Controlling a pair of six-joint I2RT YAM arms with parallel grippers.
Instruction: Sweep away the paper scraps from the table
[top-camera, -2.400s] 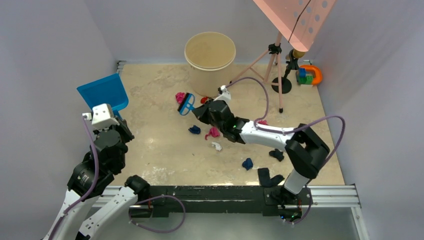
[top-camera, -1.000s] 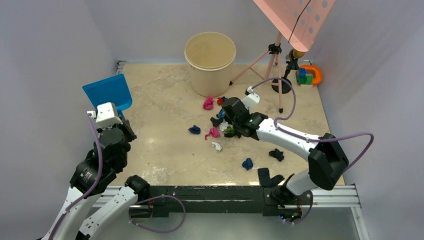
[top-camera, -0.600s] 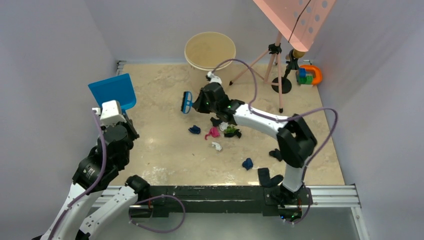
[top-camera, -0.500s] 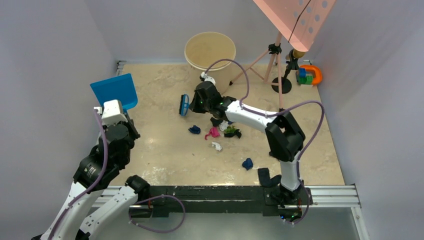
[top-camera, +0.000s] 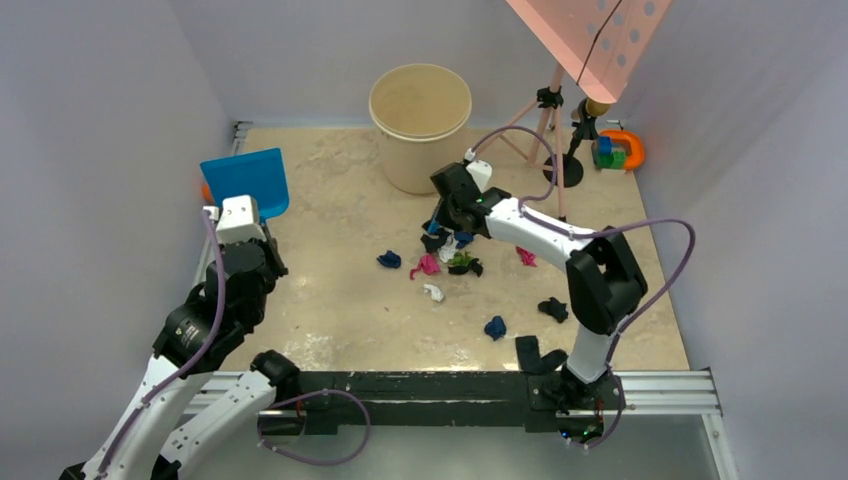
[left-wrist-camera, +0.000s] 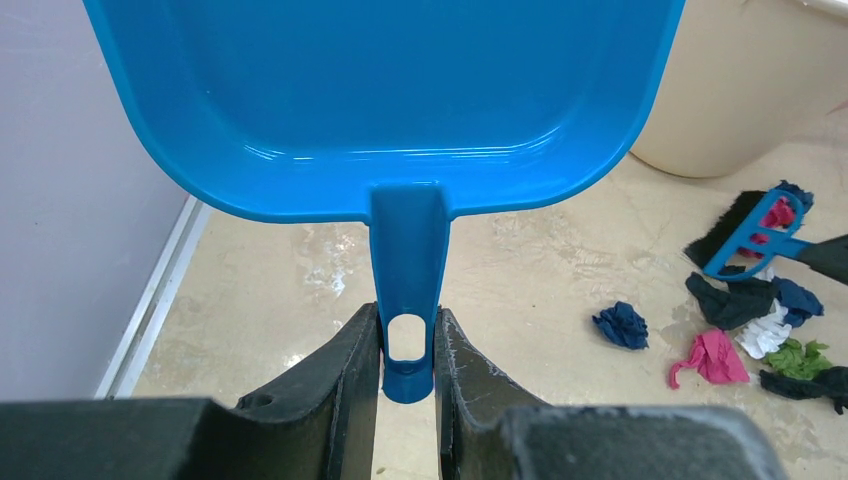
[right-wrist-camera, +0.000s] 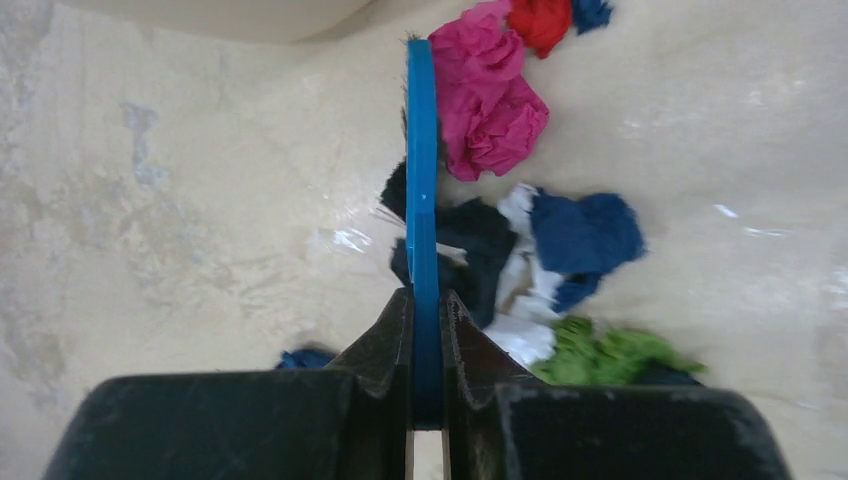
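I should carry the raised dustpan across, lower and release it: the tabletop beside the scraps is below my left gripper and to its right in the top view.
My left gripper is shut on the handle of a blue dustpan and holds it off the table at the far left. My right gripper is shut on a blue brush with black bristles, which is down among the paper scraps. A pink wad, a red one, dark blue, white, black and green wads lie right of the brush. Other wads lie apart on the table: dark blue, pink, white, dark blue, black.
A beige bucket stands just behind the scrap pile. A tripod with a pink panel stands at the back right, beside toy blocks with an orange ring. A black object lies by the front bar.
My right arm swung the brush out to the left and back right into the scrap cluster below the bucket. The far pink wad has come into the pile. The dustpan has shifted right.
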